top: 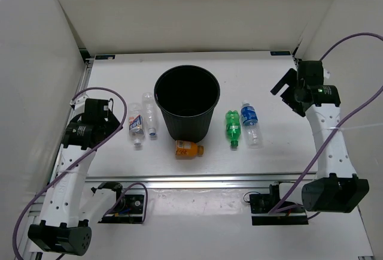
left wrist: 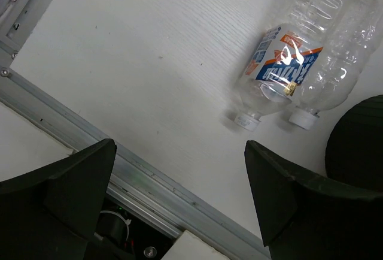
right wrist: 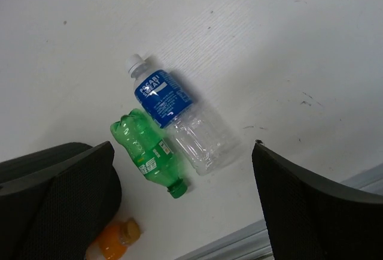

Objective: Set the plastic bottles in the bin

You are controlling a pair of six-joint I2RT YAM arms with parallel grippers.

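The blue-label bottle lies below my right gripper, to its left in the top view. So my right gripper goes down that way onto the bottle's blue label [top: 249, 115] [right wrist: 163, 98] next.
The black bin [top: 190, 122] stands upright at the table's middle. Two clear bottles with white caps [top: 136, 127] [top: 149, 115] lie side by side to its left and also show in the left wrist view [left wrist: 281, 68] [left wrist: 338, 62]. The short orange bottle [top: 188, 148] lies in front of the bin. The green bottle [top: 232, 128] and the blue-label bottle [top: 251, 123] lie to its right, and both show in the right wrist view [right wrist: 149, 152] [right wrist: 173, 119]. My left gripper [top: 115, 118] [left wrist: 179, 194] is open and empty, left of the clear bottles. My right gripper [top: 286, 95] [right wrist: 182, 200] is open and empty, raised to the right of the blue-label bottle.
An aluminium rail [top: 203, 180] runs along the table's near edge, with both arm bases in front of it. White walls close off the left, back and right. The bin's edge [left wrist: 359, 134] shows at the right of the left wrist view. The orange bottle [right wrist: 116, 239] shows low in the right wrist view.
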